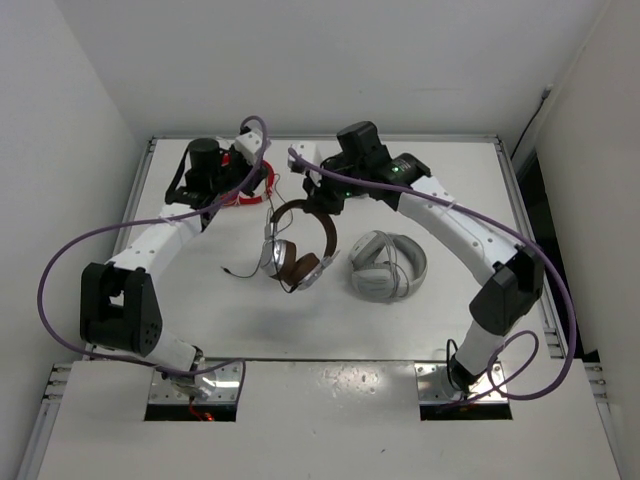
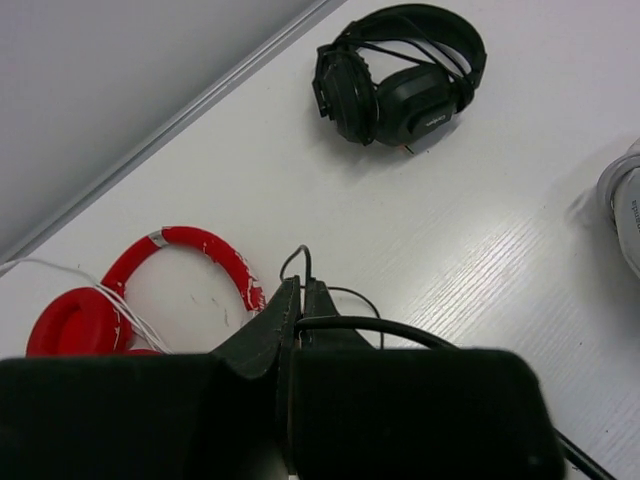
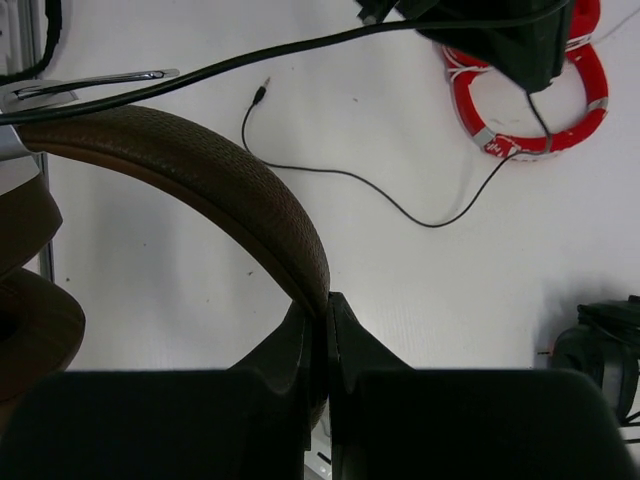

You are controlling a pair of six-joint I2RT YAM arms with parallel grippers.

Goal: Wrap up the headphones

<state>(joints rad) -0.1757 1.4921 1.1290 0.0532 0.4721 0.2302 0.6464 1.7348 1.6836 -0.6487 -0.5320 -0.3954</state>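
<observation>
Next, my left gripper moves slightly down and back, over open table (image 1: 248,220), to release the cable, since the red headphones lie beneath the gripper.
The headphones (image 1: 293,250) have a brown headband (image 3: 220,185), brown pads and silver cups, and they hang just above the table's middle. My right gripper (image 3: 326,300) is shut on the headband's top (image 1: 312,212). A thin black cable (image 3: 350,182) trails across the table to its plug (image 3: 260,92). Left of the headband, my left gripper (image 2: 301,298) is shut on that cable (image 2: 372,322), over the red headphones. In the top view the left gripper (image 1: 258,185) and the right gripper (image 1: 315,197) are close together.
Red headphones (image 2: 160,275) lie under the left gripper at the back left. Light grey headphones (image 1: 388,265) sit right of centre. Black headphones (image 2: 400,75) lie near the back wall. The table's raised back edge (image 2: 190,105) runs close behind.
</observation>
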